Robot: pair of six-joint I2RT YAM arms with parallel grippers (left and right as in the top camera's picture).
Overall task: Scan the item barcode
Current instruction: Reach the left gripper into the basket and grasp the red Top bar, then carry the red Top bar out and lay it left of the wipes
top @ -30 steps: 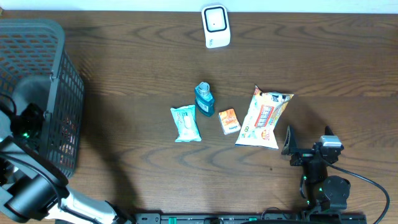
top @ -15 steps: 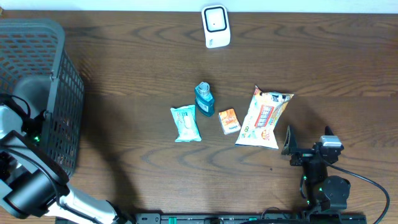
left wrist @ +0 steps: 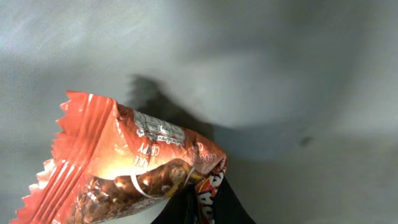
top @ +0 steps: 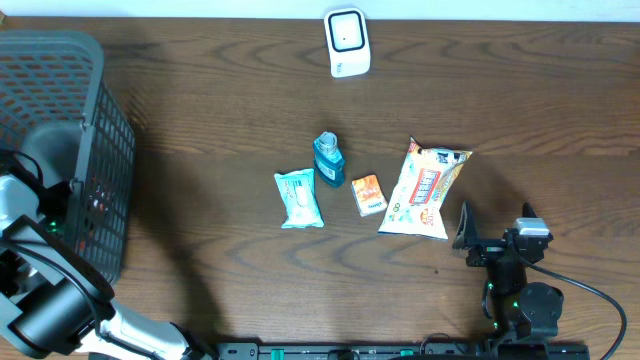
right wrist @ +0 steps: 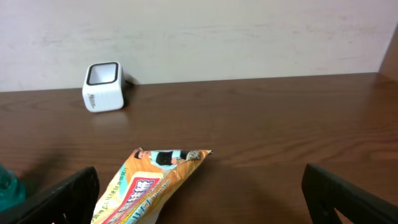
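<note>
My left gripper lifts over the basket's side next and lowers beside the teal packet to release the red and brown snack packet, since that tabletop spot is clear.
In the left wrist view a red and brown snack packet (left wrist: 118,165) is over the grey basket floor. My left gripper (left wrist: 204,202) is shut on its lower right corner, and the dark fingers (left wrist: 233,208) pinch the wrapper. From overhead, the left arm (top: 35,205) reaches into the basket and its gripper is hidden there. The white barcode scanner (top: 347,42) stands at the table's far edge, and it also shows as the scanner (right wrist: 104,86) from the right wrist. My right gripper (top: 496,228) rests open at the near right, with nothing between its fingers.
A dark mesh basket (top: 95,110) fills the left side. On mid-table lie a teal packet (top: 299,198), a teal bottle (top: 329,158), a small orange box (top: 368,194) and a white and orange snack bag (top: 425,188), which lies just ahead of the right gripper.
The left gripper has shut on the red snack packet inside the basket, and the left arm has shifted slightly there. The right arm has not moved.
</note>
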